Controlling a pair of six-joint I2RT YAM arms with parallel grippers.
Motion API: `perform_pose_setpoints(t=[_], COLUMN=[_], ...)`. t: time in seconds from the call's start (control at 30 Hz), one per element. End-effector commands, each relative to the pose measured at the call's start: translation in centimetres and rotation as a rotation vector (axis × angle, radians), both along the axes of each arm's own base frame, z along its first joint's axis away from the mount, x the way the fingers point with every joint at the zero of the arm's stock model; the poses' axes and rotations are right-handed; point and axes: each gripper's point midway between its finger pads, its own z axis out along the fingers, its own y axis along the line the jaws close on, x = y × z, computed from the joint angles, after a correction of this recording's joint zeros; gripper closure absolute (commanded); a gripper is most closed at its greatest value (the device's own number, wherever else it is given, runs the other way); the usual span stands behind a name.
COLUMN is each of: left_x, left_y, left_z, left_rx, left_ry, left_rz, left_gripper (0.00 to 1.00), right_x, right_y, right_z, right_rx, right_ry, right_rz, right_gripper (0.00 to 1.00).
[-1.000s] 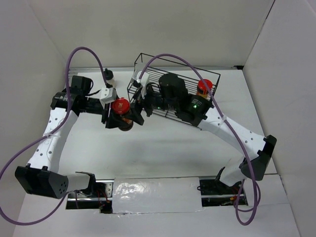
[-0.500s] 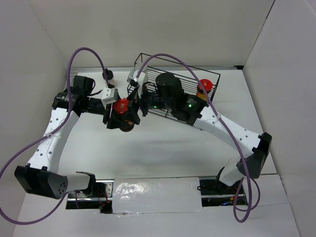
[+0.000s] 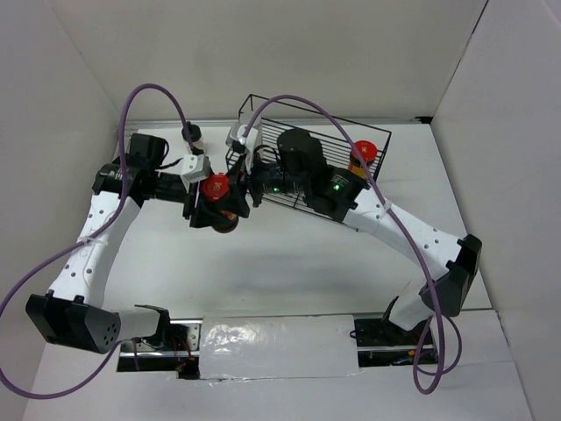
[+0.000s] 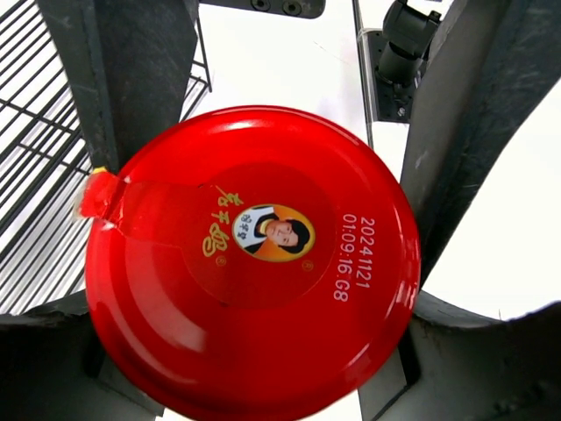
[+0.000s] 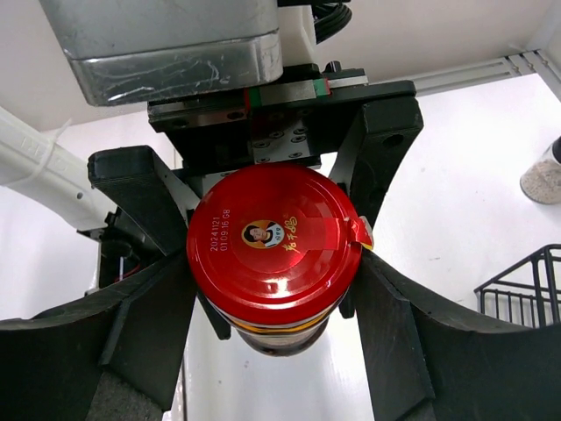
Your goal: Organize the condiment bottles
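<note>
To the right of my right gripper in the top view lies the basket spot beside the matching jar, so I will swing there, turning outward, lower and release.
A brown jar with a red lid [image 3: 214, 186] hangs above the table just left of the wire basket [image 3: 379, 133], held from both sides. My left gripper [image 3: 204, 209] is shut on it; in the left wrist view the lid [image 4: 250, 254] fills the frame between its fingers [image 4: 491, 351]. My right gripper [image 3: 237, 188] is shut on the same jar [image 5: 273, 250], its pads [image 5: 153, 316] pressed against the lid's rim. A second red-lidded jar [image 3: 364, 154] stands in the basket's right end. A pale bottle with a black cap [image 3: 190, 135] stands behind the left arm.
The basket sits at the back middle of the white table, mostly covered by the right arm. Its corner [image 5: 524, 282] and the pale bottle [image 5: 545, 175] show at the right of the right wrist view. White walls enclose the table on three sides.
My right gripper slid left from over the basket and went from open to shut on the red-lidded jar that the left gripper keeps holding. The left arm barely moved.
</note>
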Motion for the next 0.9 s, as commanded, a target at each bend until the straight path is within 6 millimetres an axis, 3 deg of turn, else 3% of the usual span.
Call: perform_pose_setpoints(t=[0.0,0.07,0.1,0.17,0.2,0.27,0.3,0.33,0.63,0.87], left_x=[-1.1,-1.0,-1.0,-1.0,-0.9,-0.9,-0.9,-0.8,0.1,2.6], left_y=[-1.1,-1.1,-1.1,-1.2,-1.2,-1.1,-1.1,-1.1,-0.5,1.2], left_z=[3.5,3.4,3.4,3.4,3.4,3.2,3.2,3.0,1.4,2.3], left_rx=[-0.111,-0.11,-0.111,-0.11,-0.108,-0.105,-0.102,-0.1,-0.032,-0.017], left_ry=[-0.041,-0.022,-0.015,0.002,0.004,0.009,0.009,0.007,0.013,0.014], left_rz=[-0.068,-0.063,-0.064,-0.058,-0.056,-0.053,-0.051,-0.048,0.032,0.222], left_gripper=[0.85,0.7,0.58,0.44,0.3,0.16,0.04,0.01,0.01,0.01], right_x=[1.1,1.1,1.1,0.8,0.7,0.5,0.4,0.4,2.8,8.1], right_y=[-0.4,-0.8,-0.9,-1.3,-1.3,-1.7,-1.8,-2.0,-4.8,-11.6], right_z=[0.9,1.9,1.4,2.8,2.6,3.6,3.6,3.9,4.9,6.4], right_rx=[0.044,0.078,0.075,0.12,0.123,0.152,0.155,0.164,0.171,0.191], right_ry=[-0.041,-0.053,-0.05,-0.071,-0.072,-0.087,-0.089,-0.092,-0.102,-0.138], right_rz=[-0.073,-0.096,-0.108,-0.121,-0.125,-0.139,-0.142,-0.153,-0.349,-0.826], right_gripper=[1.0,1.0,1.0,1.0,1.0,1.0,1.0,1.0,1.0,1.0])
